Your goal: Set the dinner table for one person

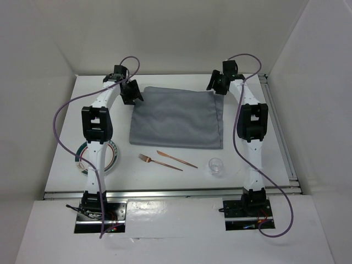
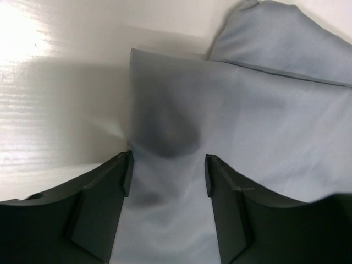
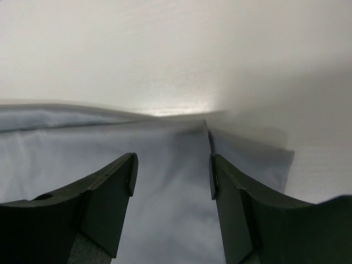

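Note:
The right gripper lowers onto the far corner of the cloth's top layer (image 1: 213, 92) (image 3: 197, 131) by the jutting piece of cloth next and closes, since that corner lies below the open fingers.
A grey cloth (image 1: 177, 116) lies spread on the white dinner table (image 1: 258, 159). My left gripper (image 1: 132, 93) is open over the cloth's far left corner; the wrist view shows cloth (image 2: 231, 110) between its spread fingers (image 2: 110, 187). My right gripper (image 1: 218, 85) is open over the far right corner, with cloth (image 3: 165, 165) between its fingers (image 3: 231, 187). A copper fork (image 1: 152, 161) and knife (image 1: 176, 159) lie in front of the cloth. A clear glass (image 1: 216, 165) stands to their right. A plate (image 1: 113, 155) with a green rim lies at the near left, partly under the left arm.
White walls enclose the table on the left, back and right. A metal rail (image 1: 176, 191) runs along the near edge and another (image 1: 280, 137) along the right side. Purple cables loop from both arms.

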Available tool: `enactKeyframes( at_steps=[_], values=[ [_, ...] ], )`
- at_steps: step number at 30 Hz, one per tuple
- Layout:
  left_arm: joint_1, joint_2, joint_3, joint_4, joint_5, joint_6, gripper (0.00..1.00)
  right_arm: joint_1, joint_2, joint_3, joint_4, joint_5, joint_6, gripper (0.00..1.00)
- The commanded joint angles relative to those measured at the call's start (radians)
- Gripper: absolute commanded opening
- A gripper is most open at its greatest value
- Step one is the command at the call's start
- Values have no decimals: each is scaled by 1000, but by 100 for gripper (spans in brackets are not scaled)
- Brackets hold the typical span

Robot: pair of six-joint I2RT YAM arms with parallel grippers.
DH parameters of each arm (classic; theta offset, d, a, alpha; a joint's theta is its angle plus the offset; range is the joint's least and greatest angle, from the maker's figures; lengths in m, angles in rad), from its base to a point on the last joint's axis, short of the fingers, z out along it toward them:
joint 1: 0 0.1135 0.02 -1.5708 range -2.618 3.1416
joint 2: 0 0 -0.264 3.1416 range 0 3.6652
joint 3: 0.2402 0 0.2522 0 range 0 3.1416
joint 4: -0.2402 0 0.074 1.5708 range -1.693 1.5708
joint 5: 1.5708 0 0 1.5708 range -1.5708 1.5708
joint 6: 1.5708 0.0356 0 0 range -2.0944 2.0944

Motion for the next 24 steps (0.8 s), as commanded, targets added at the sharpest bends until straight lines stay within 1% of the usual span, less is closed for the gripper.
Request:
enactKeyframes(
  at_steps=[1, 4, 5, 7, 8, 9, 12, 13, 15, 16, 19, 20, 24],
  values=[
    [3, 37, 34, 30, 10, -15, 67, -21, 56, 96, 12, -4, -27, 66],
    [3, 37, 34, 41, 10, -24, 59, -30, 89, 125, 12, -42, -27, 66],
    [3, 37, 34, 41, 10, -24, 51, -30, 98, 125, 12, -42, -27, 66],
    [3, 37, 34, 41, 19, -24, 44, -30, 98, 125, 22, -67, -17, 66],
    [3, 28, 34, 50, 19, -24, 41, -30, 98, 125, 36, -67, -17, 64],
    [3, 27, 34, 50, 19, -24, 33, -30, 98, 125, 45, -79, -17, 62],
    [3, 8, 34, 50, 19, -33, 22, -30, 109, 125, 56, -91, -17, 57],
    [3, 8, 25, 59, 19, -33, 14, -30, 109, 125, 56, -108, -17, 53],
    [3, -11, 25, 59, 19, -33, 6, -30, 109, 125, 68, -119, -17, 45],
    [3, -11, 16, 59, 19, -33, 0, -30, 109, 125, 79, -130, -17, 35],
    [3, -40, 7, 59, 19, -33, 0, -30, 80, 93, 114, -130, -8, 11],
    [3, -61, -8, 59, 8, -33, 0, -30, 66, 62, 130, -121, -8, 0],
    [3, -127, -59, 81, -1, -33, 0, -30, -23, -14, 209, -84, 1, 0]
  ],
)
